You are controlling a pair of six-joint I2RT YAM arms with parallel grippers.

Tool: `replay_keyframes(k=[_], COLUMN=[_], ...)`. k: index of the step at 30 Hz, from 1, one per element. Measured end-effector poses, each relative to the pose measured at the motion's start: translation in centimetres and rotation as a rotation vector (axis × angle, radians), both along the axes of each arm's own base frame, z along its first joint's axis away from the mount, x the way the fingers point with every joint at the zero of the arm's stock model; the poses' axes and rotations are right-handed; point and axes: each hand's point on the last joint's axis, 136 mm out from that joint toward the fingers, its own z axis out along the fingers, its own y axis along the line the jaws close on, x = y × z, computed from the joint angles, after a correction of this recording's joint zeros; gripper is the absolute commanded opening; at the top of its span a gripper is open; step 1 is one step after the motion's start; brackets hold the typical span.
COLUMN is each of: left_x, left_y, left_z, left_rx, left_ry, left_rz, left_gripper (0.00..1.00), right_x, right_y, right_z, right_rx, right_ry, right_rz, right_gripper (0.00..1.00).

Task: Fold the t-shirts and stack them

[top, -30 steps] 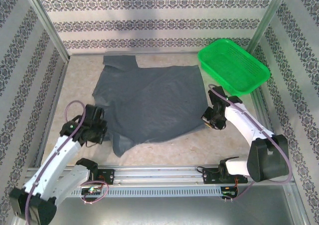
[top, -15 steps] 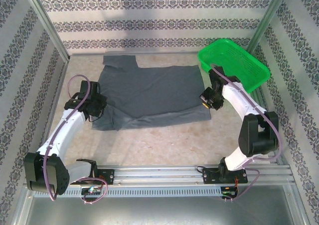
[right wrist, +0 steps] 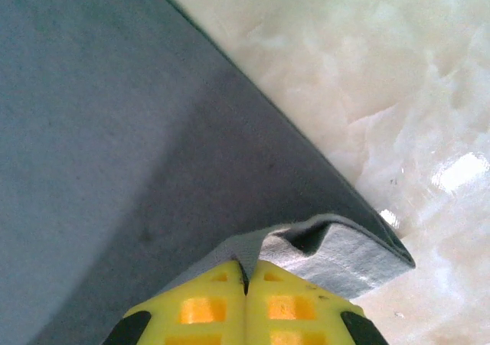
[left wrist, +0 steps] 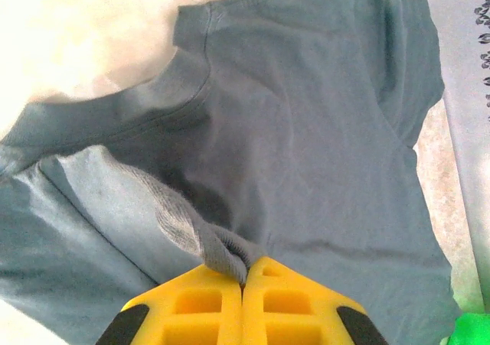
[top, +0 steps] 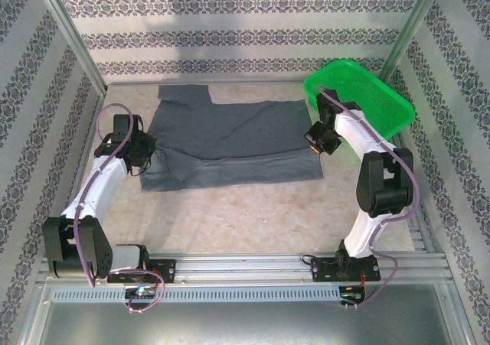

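The robot's left gripper should next carry the bunched fold down, toward the shirt's spread layer close below, before it releases the fold.
A dark slate-grey t-shirt (top: 230,142) lies on the table, only a strip along its near side folded back, one sleeve (top: 184,94) sticking out at the far left. My left gripper (top: 140,155) is at the shirt's left edge, shut on a bunched fold of the t-shirt (left wrist: 222,249), its yellow fingers (left wrist: 203,307) pressed together. At the shirt's right edge, beside the green basket, my right gripper (top: 320,141) is shut on the folded hem of the t-shirt (right wrist: 306,245), which curls up between its yellow fingers (right wrist: 298,307).
A green plastic mesh basket (top: 360,100) stands at the far right, touching the right arm's forearm. Patterned walls close in the back and sides. A metal rail (top: 245,268) runs along the near edge. Bare marbled tabletop (top: 245,215) stretches between shirt and rail.
Both grippers have carried the shirt's near edge away from the rail toward the back, folding it over itself. The shirt now looks shorter and flatter.
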Motion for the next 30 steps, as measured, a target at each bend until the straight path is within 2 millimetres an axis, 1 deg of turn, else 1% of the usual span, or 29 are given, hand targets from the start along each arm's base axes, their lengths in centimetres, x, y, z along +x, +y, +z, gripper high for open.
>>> replay_keyframes(k=[7,11,17,18,19,20,21,22,23,24,25,27,28,30], left_x=[1.6,1.7,1.8,1.9,2.1,2.3,2.6,3.0,3.4,3.7,3.9,3.9,3.7,2.6], left_y=[-0.2,-0.2,0.1,0.2,0.4,0.6,0.8,1.0,1.3,1.5,1.8,2.2,2.3,2.4], left_z=[-0.9,-1.6,-2.6,-2.9,-3.2,-3.6,-3.7,-3.9,-3.9,-3.9,-3.7,-3.2,-2.8,-2.2], left_rx=[0.014,0.019,0.033,0.035,0.039,0.04,0.044,0.043,0.043,0.044,0.05,0.063,0.069,0.079], left_ry=[0.019,0.039,0.067,0.076,0.084,0.093,0.098,0.099,0.097,0.094,0.089,0.078,0.075,0.068], left_rz=[-0.054,-0.063,-0.065,-0.066,-0.069,-0.074,-0.08,-0.082,-0.087,-0.095,-0.101,-0.11,-0.114,-0.121], left_gripper=[0.0,0.0,0.0,0.07,0.17,0.3,0.41,0.52,0.59,0.65,0.69,0.69,0.66,0.59], right_x=[0.2,0.3,1.5,1.7,1.9,2.1,2.3,2.6,2.8,2.9,3.0,3.1,3.0,2.2], right_y=[0.0,0.0,-0.1,-0.2,-0.4,-0.6,-0.7,-1.0,-1.2,-1.4,-1.4,-1.7,-1.8,-1.8], right_z=[-0.9,-1.8,-2.5,-2.6,-2.7,-2.8,-2.8,-2.9,-2.8,-2.7,-2.5,-2.0,-1.7,-1.0], right_rx=[-0.004,-0.006,-0.007,-0.007,-0.007,-0.006,-0.006,-0.007,-0.008,-0.01,-0.015,-0.021,-0.026,-0.031], right_ry=[0.025,0.049,0.055,0.055,0.056,0.057,0.058,0.056,0.05,0.046,0.04,0.023,0.008,-0.014], right_rz=[-0.001,-0.001,-0.003,-0.005,-0.009,-0.011,-0.011,-0.008,-0.002,0.002,0.015,0.036,0.052,0.085], right_gripper=[0.0,0.0,0.0,0.02,0.17,0.29,0.37,0.44,0.49,0.52,0.55,0.58,0.58,0.58])
